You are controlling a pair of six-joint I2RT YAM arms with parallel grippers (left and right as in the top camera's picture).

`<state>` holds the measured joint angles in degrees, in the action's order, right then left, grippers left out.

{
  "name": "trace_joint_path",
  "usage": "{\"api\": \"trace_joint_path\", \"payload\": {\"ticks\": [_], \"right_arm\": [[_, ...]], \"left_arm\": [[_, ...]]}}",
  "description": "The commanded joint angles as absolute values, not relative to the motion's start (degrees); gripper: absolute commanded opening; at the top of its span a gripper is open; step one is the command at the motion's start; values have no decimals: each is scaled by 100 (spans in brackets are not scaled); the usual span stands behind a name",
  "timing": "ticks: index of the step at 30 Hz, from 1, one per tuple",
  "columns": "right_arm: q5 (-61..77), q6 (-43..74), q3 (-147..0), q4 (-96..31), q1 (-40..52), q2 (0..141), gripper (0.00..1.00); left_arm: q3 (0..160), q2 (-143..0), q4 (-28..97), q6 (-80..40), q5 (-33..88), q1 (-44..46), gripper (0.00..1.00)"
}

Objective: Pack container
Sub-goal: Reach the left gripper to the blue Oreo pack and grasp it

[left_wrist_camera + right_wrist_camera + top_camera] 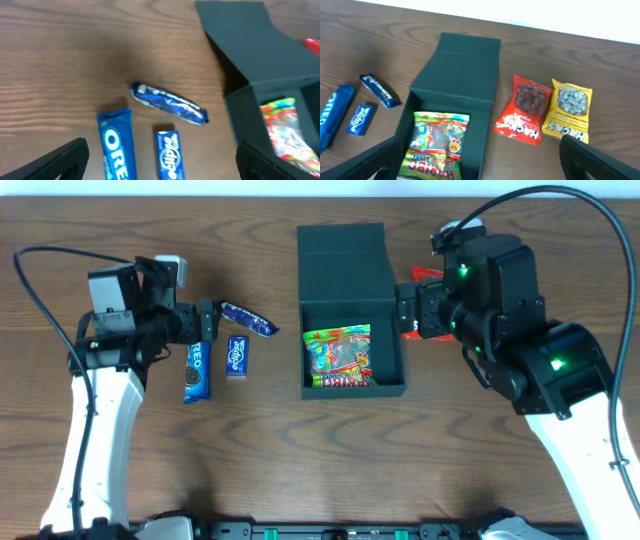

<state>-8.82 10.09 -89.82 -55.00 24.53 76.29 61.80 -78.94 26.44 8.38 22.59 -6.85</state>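
My left gripper lowers and shifts away from the Eclipse pack onto the Oreo pack next, since both packs show between its open fingers.
The dark green container [343, 265] stands open at the table's middle, its lid flipped back. It also shows in the right wrist view [467, 65] and the left wrist view [250, 45]. A Haribo bag [340, 357] lies inside it. My left gripper [208, 330] is open and empty, hovering above an Oreo pack [117, 145], a small blue Eclipse pack [170, 155] and a dark blue bar [170, 103]. My right gripper [404, 310] is open and empty by the container's right wall, over the wall and bare table [480, 165].
A red Hacks bag [524, 110] and a yellow Hacks bag [568, 111] lie right of the container, mostly under my right arm in the overhead view. The Oreo pack [197, 372], Eclipse pack [237, 356] and blue bar [249, 319] lie left of it.
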Motion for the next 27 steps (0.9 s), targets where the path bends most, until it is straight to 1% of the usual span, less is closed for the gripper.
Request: {"api": "trace_joint_path", "payload": {"ticks": [1, 5, 9, 16, 21, 27], "right_arm": [[-1066, 847, -8980, -5481, 2427, 7778, 99], [-1358, 847, -8980, -5387, 2427, 7924, 99], [-1354, 849, -8978, -5319, 2427, 7996, 99], [-1350, 849, -8980, -5332, 2429, 8005, 99], [-1352, 849, -8980, -5354, 2429, 8005, 99], [-1352, 849, -8980, -5282, 2427, 8005, 99]], "left_arm": [[6311, -8160, 2620, 1188, 1907, -674, 95], [6309, -8556, 2698, 1487, 1841, -674, 95], [6309, -9070, 2670, 1678, 1826, -674, 95], [6309, -9800, 2659, 1671, 1693, -674, 95], [6309, -9981, 2731, 1363, 1081, -683, 95], [6305, -10130, 2825, 1343, 985, -683, 95]]}}
